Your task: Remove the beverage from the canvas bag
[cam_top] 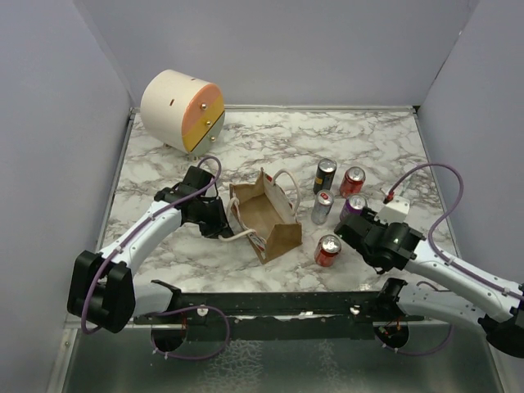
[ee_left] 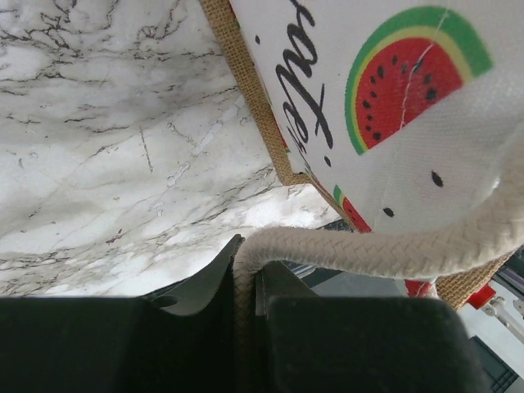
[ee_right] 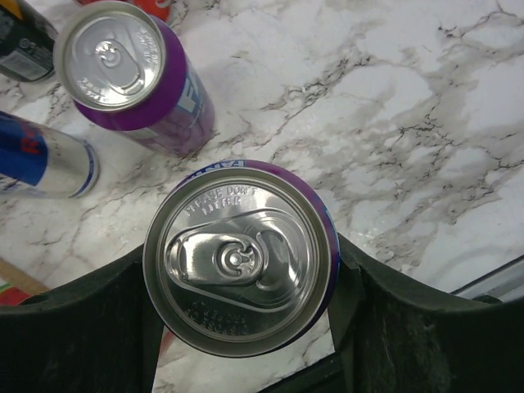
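Note:
Next I should lower the can in my right gripper straight down onto the bare tabletop (ee_right: 252,144) beside the standing purple can and release it there, as that lies below.
The tan canvas bag (cam_top: 266,217) stands open mid-table, and only brown lining shows inside it. Its white watermelon-print side (ee_left: 385,147) takes up the upper right of the left wrist view. My left gripper (cam_top: 219,223) is at the bag's left side, shut on its white rope handle (ee_left: 377,250), which runs down between the jaws (ee_left: 246,262). My right gripper (cam_top: 354,229) is right of the bag. In the right wrist view it (ee_right: 246,270) is shut on an upright purple-sided can (ee_right: 237,258), seen from the top. That can is hidden under the gripper in the top view.
Several cans stand right of the bag: a dark one (cam_top: 325,174), a red one (cam_top: 353,180), a silver-blue one (cam_top: 322,206), a purple one (cam_top: 354,205) and a red one (cam_top: 328,250). A cream-and-orange drum (cam_top: 182,110) sits at the back left. Walls enclose the table.

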{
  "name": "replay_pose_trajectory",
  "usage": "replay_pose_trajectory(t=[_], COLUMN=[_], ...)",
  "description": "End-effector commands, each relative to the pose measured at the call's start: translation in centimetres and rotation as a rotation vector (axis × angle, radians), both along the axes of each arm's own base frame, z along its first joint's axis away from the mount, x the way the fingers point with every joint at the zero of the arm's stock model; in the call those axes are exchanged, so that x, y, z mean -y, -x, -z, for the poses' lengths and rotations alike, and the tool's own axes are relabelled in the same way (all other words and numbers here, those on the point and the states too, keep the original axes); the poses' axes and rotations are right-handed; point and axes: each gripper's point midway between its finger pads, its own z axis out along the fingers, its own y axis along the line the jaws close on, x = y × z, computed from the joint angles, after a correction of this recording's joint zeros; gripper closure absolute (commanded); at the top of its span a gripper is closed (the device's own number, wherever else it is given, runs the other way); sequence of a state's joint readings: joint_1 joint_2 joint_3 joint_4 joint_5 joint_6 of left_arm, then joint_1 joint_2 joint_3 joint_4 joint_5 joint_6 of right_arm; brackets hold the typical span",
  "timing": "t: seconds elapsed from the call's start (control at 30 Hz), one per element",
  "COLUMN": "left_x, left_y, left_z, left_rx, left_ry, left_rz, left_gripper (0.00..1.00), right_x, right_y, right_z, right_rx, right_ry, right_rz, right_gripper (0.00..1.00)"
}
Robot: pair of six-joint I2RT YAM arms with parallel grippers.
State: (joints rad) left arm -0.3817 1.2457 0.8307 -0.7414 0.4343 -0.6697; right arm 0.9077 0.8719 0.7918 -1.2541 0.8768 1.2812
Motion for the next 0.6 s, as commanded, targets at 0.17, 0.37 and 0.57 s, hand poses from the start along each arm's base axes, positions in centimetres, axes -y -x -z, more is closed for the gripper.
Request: replay_pose_trajectory(t=[0.17,0.37,0.57], left_x=[0.5,0.4,0.7], left_y=[-0.5,-0.3,-0.6], left_z=[-1.1,-1.1,-1.3], left_rx=[0.016,0.017,0.028], left_ry=[0.009,-0.003,-0.006], left_rz=[0.044,0.056,0.070], left_gripper=[1.00,1.00,1.00], right_x=[1.0,1.4,0.9], right_y=[-3.2,-3.4,-3.1], right_z=[1.5,2.2,5.0], right_rx=[0.295,0.354,0.299], right_ry=[-0.049,-0.087,-0.102], right_rz=[0.168,0.230,0.272], right_gripper=[0.98,0.98,0.98])
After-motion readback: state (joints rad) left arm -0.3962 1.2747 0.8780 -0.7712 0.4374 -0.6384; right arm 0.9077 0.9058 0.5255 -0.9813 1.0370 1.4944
